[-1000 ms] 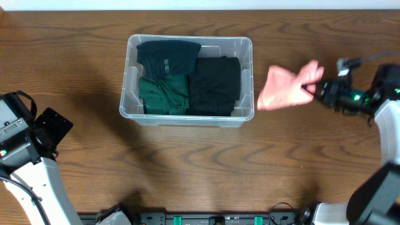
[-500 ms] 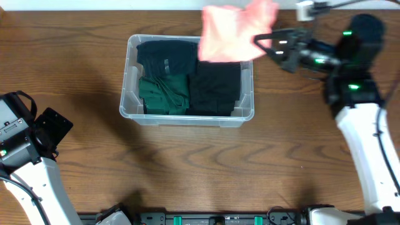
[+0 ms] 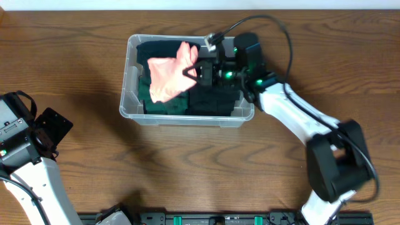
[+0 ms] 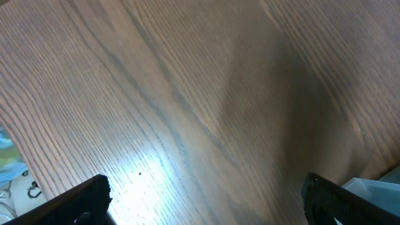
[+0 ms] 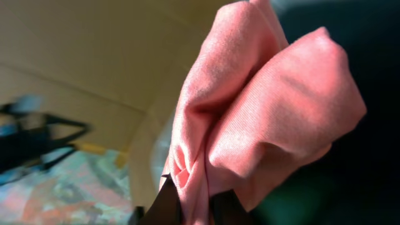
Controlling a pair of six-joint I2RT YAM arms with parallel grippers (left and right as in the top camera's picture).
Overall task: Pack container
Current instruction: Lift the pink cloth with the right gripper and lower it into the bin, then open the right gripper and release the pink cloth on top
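Observation:
The pink cloth (image 3: 165, 77) already hangs inside the bin's rim, so the right gripper moves down toward the folded green and black clothes (image 3: 191, 98) next, then releases it.
The container (image 3: 134, 111) is a clear plastic bin on the wooden table, holding folded dark green, green (image 3: 169, 105) and black (image 3: 215, 100) clothes. My right gripper (image 3: 189, 70) is above the bin's left half, shut on a pink cloth (image 3: 165, 77) that hangs over the green clothes. In the right wrist view the pink cloth (image 5: 262, 125) is pinched between the dark fingertips (image 5: 167, 203). My left gripper (image 4: 203, 200) is open and empty over bare table at the far left; its arm (image 3: 25, 147) shows overhead, and a corner of the bin (image 4: 375, 187) is at that view's right edge.
The right arm (image 3: 300, 119) stretches from the front right across the bin's right rim. A black cable (image 3: 281, 31) loops behind it. A dark rail (image 3: 212, 219) runs along the table's front edge.
My right gripper has carried the pink cloth from the table right of the bin, up over the right rim, and to the left over the green clothes. The left arm has not moved.

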